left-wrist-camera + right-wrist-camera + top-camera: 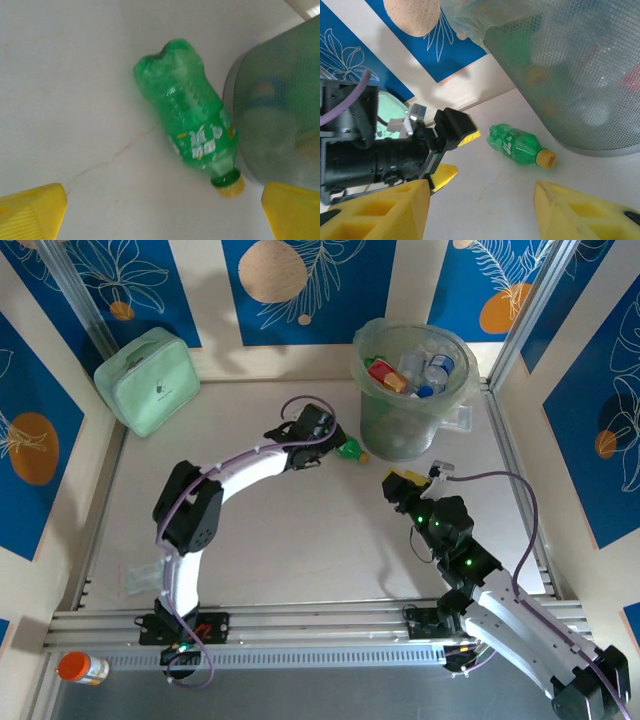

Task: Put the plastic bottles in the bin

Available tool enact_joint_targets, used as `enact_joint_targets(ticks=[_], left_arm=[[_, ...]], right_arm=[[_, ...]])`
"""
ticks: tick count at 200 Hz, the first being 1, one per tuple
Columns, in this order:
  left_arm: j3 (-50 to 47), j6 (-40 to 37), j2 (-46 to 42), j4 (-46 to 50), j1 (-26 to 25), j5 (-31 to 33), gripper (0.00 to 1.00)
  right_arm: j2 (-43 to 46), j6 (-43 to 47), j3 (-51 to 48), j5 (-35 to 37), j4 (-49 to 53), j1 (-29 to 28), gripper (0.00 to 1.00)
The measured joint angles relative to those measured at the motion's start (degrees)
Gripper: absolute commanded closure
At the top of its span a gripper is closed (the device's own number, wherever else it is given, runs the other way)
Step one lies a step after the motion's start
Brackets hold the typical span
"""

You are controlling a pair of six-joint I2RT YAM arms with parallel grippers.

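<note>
The green bottle lies slanted ahead of my left gripper's open fingers, so next I should lower my left gripper outward onto the green bottle's middle [186, 94] and turn the fingers to go on both sides of the bottle's body.
A crushed green bottle [350, 451] with a yellow cap lies on the table against the foot of the bin [372, 400]. The bin holds several clear, blue-labelled and red-labelled bottles [418, 370]. My left gripper [328, 443] is open just left of the green bottle. In the left wrist view the green bottle [192, 127] lies ahead of the left gripper [162, 215], cap toward the bin [280, 125]. My right gripper [405, 483] is open and empty, below and right of the bottle. The right wrist view shows the bottle [517, 144], the left gripper [451, 150] and the bin [570, 65] beyond the right gripper [480, 210].
A mint-green rounded case [148, 380] stands in the far left corner. An orange-capped jar [82, 668] lies outside the rails at the near left. A small piece of clear plastic [140, 578] lies by the left arm's base. Walls close in the table.
</note>
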State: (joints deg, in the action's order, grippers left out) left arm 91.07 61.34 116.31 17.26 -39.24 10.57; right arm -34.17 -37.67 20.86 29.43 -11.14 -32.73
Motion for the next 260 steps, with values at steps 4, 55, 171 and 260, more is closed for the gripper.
enact_joint_targets(ticks=[4,55,171,260], left_arm=[[0.9,0.17,0.79,0.0,0.22,-0.31,0.01],[14.86,2.73,12.92,1.36,1.64,-3.34,0.01],[33.42,6.14,27.17,13.88,1.62,-0.42,0.29],[6.88,-2.82,10.23,7.21,0.68,2.25,0.45]], right_arm=[[0.0,-0.11,0.0,0.0,0.0,0.15,0.43],[2.64,-2.05,-0.28,-0.07,0.26,2.49,0.43],[3.65,-6.1,-0.44,-1.16,2.89,6.62,0.44],[3.48,-6.29,-0.44,-1.4,3.91,6.88,0.43]])
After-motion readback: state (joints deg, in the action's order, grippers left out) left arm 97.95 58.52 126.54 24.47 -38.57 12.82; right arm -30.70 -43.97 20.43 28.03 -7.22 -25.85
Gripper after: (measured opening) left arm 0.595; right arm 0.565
